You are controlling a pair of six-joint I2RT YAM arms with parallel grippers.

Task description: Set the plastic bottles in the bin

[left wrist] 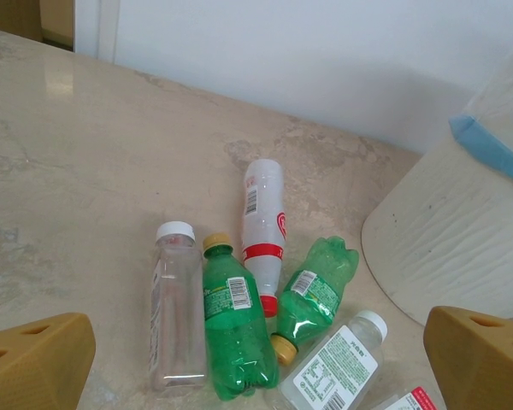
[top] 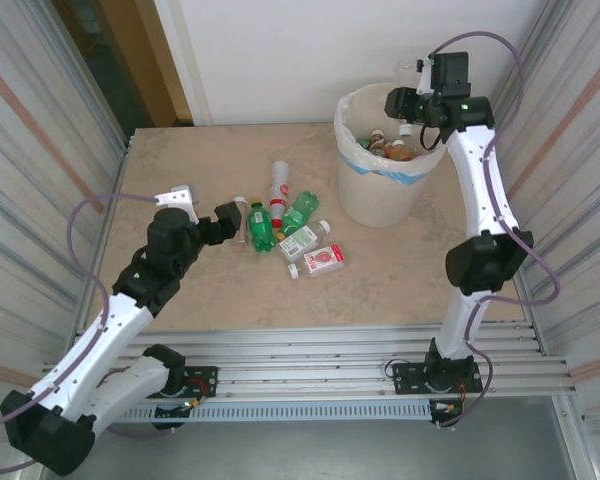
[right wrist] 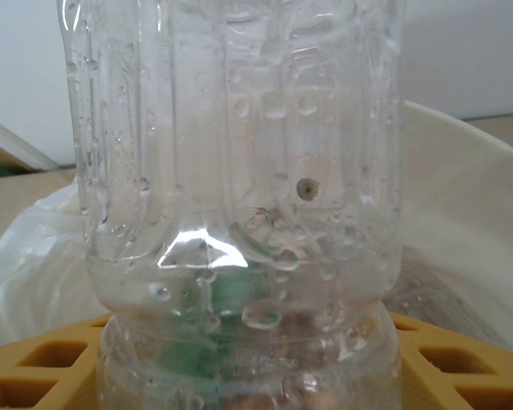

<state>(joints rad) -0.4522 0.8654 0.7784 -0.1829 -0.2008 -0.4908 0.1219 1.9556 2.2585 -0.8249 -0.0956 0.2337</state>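
My right gripper holds the clear ribbed bottle and should move down into the bin to release it, since the bin's opening [top: 359, 120] is right below.
Several plastic bottles lie in a cluster mid-table: a white one with a red band [top: 278, 185], two green ones [top: 261, 226] [top: 300, 212], a clear white-capped one [left wrist: 174, 307], a clear one with a white label [top: 302, 242] and a red-labelled one [top: 321, 261]. My left gripper [top: 230, 222] hovers just left of them, open, with the clear bottle and a green bottle [left wrist: 235, 325] lying on the table well below its yellow fingers [left wrist: 34, 359]. My right gripper [top: 415, 100] is above the cream bin [top: 380, 190], shut on a clear ribbed bottle [right wrist: 239, 171]. More bottles [top: 390, 148] lie inside the bin.
The bin [left wrist: 445, 248] stands at the table's back right, close to the wall and right of the cluster. Its white liner bag [right wrist: 34, 248] spreads below the held bottle. Striped curtains close both sides of the table.
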